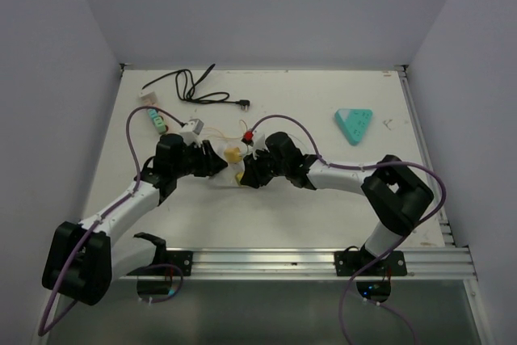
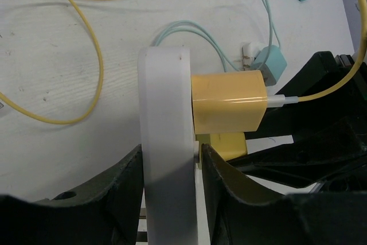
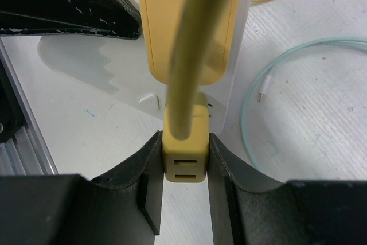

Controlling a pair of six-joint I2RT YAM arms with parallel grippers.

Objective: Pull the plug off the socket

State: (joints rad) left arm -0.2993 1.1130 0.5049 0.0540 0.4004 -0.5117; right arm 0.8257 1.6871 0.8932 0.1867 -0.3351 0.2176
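Note:
With the socket held, my right gripper next pulls the plug off and moves it to the right in the top view, then lowers and releases it on the tabletop by the teal charger.
The white socket strip [image 2: 166,142] stands on edge at the table's middle [image 1: 220,166]. My left gripper [image 2: 170,159] is shut on it, one black finger [image 2: 117,199] on each flat side. A small yellow plug [image 3: 184,156] with two slots in its end sits against the socket's face, and my right gripper [image 3: 184,142] is shut on it. A second, larger yellow plug [image 2: 229,107] with a yellow cable [image 2: 86,44] sits in the socket just beside it. In the top view the right gripper [image 1: 247,174] faces the left gripper [image 1: 216,163] across the socket.
A small teal charger [image 2: 269,64] with a pale teal cable lies just beyond the socket. A teal triangular block [image 1: 354,125] rests at the back right. A black cable [image 1: 194,90] and two small adapters [image 1: 157,121] lie at the back left. A metal rail [image 1: 323,260] runs along the near edge.

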